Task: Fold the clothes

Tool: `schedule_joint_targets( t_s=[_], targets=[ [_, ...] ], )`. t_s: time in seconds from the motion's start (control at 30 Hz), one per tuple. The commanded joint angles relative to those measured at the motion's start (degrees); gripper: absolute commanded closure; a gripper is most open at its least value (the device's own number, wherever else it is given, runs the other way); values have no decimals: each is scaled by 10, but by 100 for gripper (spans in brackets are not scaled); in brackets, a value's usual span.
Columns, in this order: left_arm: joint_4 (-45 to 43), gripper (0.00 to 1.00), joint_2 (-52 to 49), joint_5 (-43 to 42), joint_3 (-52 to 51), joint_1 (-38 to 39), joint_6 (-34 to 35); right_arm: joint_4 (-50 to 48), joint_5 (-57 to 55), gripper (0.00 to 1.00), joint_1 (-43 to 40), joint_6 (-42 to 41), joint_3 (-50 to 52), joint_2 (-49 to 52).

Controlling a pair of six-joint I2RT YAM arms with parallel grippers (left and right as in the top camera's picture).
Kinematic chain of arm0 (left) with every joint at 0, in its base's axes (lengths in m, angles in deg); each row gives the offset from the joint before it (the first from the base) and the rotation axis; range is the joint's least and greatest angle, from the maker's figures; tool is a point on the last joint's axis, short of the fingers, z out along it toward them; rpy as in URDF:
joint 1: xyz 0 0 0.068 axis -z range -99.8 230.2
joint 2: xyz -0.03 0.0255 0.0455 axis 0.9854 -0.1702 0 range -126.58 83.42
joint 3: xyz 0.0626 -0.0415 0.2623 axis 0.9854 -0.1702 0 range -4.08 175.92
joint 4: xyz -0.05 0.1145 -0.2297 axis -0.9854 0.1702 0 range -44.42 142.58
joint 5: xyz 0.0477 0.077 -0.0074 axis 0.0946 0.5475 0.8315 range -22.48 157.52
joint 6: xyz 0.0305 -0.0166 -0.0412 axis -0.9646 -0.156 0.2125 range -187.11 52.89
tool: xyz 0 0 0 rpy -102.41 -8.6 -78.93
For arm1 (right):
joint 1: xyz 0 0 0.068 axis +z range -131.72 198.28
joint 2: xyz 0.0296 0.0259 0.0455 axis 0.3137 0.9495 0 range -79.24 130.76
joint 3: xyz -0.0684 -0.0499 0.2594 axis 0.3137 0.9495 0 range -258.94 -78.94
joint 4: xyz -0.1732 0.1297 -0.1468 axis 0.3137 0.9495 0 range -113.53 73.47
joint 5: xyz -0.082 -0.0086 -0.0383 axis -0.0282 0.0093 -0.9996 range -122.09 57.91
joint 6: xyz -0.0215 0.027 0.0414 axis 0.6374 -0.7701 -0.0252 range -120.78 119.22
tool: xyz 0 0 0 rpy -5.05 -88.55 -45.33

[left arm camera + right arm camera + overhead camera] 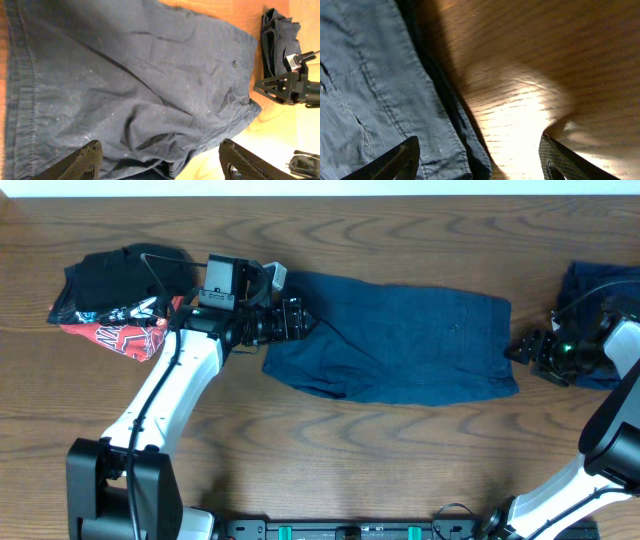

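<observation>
My right gripper eases just to the left in the overhead view and closes on the shorts' edge next, since the shorts' waistband lies there.
A pair of blue denim shorts lies flat in the middle of the table, folded lengthwise. My left gripper is open at the shorts' left end; in the left wrist view its fingers straddle the fabric without holding it. My right gripper is open just right of the shorts' right edge; in the right wrist view its fingers straddle the waistband and bare wood. It also shows in the left wrist view.
A pile of black and red-patterned clothes lies at the far left. Another dark blue garment lies at the far right, partly under the right arm. The table is brown wood.
</observation>
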Motion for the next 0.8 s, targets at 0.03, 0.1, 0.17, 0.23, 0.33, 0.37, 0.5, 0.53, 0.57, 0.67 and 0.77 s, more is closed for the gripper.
schedule_joint_targets(
  t_s=[0.03, 0.1, 0.17, 0.23, 0.33, 0.37, 0.5, 0.53, 0.57, 0.67, 0.77],
  targets=[
    [-6, 24, -25, -6, 0, 26, 17, 3, 33, 26, 22, 76, 7, 25],
    [-20, 24, -36, -6, 0, 47, 17, 7, 33, 26, 33, 84, 7, 30],
    [-36, 24, -50, 8, 0, 70, 17, 7, 33, 26, 43, 87, 7, 34],
    [-42, 24, -66, 58, 0, 95, 17, 9, 38, 25, 58, 97, 7, 40],
    [-50, 24, -92, 96, 0, 121, 17, 12, 39, 23, 78, 111, 7, 54],
    [-56, 24, -101, 96, 0, 128, 17, 12, 36, 23, 85, 114, 7, 60],
    [-72, 24, -130, 96, 0, 149, 30, 2, 26, 35, 99, 114, 7, 76],
    [-76, 24, -136, 96, 0, 153, 30, -1, 24, 42, 99, 113, 7, 76],
    [-78, 24, -142, 96, 0, 155, 30, -5, 24, 50, 99, 113, 7, 75],
    [-80, 24, -159, 109, 0, 157, 30, -7, 24, 87, 95, 113, 5, 74],
    [-80, 24, -174, 113, -1, 157, 30, -3, 13, 99, 84, 95, 0, 74]
  ],
)
